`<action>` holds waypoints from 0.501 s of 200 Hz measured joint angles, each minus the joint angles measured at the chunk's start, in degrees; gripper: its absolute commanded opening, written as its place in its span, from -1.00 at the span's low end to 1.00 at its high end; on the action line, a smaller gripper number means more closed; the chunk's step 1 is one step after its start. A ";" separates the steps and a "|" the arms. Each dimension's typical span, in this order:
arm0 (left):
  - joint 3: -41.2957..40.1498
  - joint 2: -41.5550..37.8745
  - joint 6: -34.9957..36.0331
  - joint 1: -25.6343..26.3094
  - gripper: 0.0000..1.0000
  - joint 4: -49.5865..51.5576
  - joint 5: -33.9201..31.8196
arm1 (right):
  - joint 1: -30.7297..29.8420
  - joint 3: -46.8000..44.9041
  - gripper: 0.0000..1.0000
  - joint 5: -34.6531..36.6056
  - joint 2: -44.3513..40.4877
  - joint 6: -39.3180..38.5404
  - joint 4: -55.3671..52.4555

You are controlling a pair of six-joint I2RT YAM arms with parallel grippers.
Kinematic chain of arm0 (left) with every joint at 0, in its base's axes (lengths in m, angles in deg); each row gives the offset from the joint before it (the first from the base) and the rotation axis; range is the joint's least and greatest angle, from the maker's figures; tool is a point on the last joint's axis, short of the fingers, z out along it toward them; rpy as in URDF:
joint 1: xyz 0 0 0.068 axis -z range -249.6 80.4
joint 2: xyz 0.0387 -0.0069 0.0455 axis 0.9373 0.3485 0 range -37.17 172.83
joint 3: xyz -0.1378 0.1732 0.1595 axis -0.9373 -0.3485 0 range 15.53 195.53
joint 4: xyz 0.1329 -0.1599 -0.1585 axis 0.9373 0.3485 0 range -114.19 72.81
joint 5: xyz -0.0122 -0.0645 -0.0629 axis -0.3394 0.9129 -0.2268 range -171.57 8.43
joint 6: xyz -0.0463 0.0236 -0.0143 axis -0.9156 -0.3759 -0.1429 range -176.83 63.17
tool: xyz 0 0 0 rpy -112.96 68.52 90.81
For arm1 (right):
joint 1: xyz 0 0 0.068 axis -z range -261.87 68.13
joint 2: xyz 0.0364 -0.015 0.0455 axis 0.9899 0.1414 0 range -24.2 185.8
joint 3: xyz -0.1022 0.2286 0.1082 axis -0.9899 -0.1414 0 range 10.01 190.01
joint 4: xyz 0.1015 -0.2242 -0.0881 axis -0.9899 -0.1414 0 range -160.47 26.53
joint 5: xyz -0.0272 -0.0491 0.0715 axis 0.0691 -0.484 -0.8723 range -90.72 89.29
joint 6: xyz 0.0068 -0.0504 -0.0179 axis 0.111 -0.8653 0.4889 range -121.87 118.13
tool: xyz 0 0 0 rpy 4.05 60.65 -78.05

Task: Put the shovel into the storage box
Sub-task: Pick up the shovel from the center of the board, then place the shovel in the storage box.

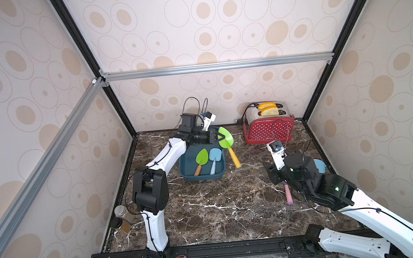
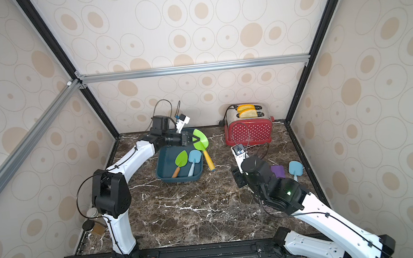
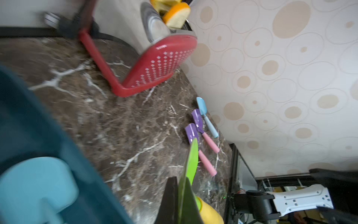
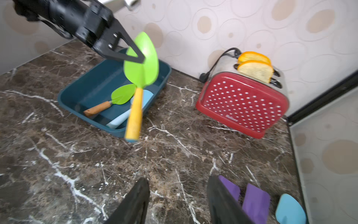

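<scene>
The left gripper will next move in from the box's rim and down onto the small green shovel (image 1: 201,157) to release the blade, because the yellow handle hangs outside the box.
A shovel (image 1: 227,138) with a bright green blade and yellow handle hangs tilted over the right rim of the teal storage box (image 1: 199,179), handle end pointing down outside the box. My left gripper (image 1: 223,138) is shut on the blade's edge; the left wrist view shows the blade (image 3: 191,159) pinched between the black fingers. In the right wrist view the shovel (image 4: 143,64) dangles above the box (image 4: 81,114). A small green shovel (image 1: 201,157) and a light blue one (image 1: 214,157) lie inside. My right gripper (image 4: 178,180) stands open high over the marble at the right.
A red dotted toaster (image 1: 268,129) with bread stands at the back right. Beside my right gripper lie two purple shovels (image 4: 255,199) with pink handles and a light blue shovel (image 4: 290,209). A glass jar (image 1: 121,213) sits at the front left by the wall.
</scene>
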 measured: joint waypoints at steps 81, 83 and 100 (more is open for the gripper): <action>26.88 21.18 24.02 -6.78 -0.88 37.05 -13.03 | 0.13 -14.71 0.10 6.23 -0.35 9.29 -7.43; 27.08 21.59 24.22 -6.71 -0.88 37.55 -13.31 | 0.13 -14.95 0.10 6.23 -0.44 9.62 -7.48; 28.46 24.24 25.75 -6.32 -0.88 40.46 -14.95 | 0.26 -16.61 0.13 6.19 -1.03 11.63 -7.69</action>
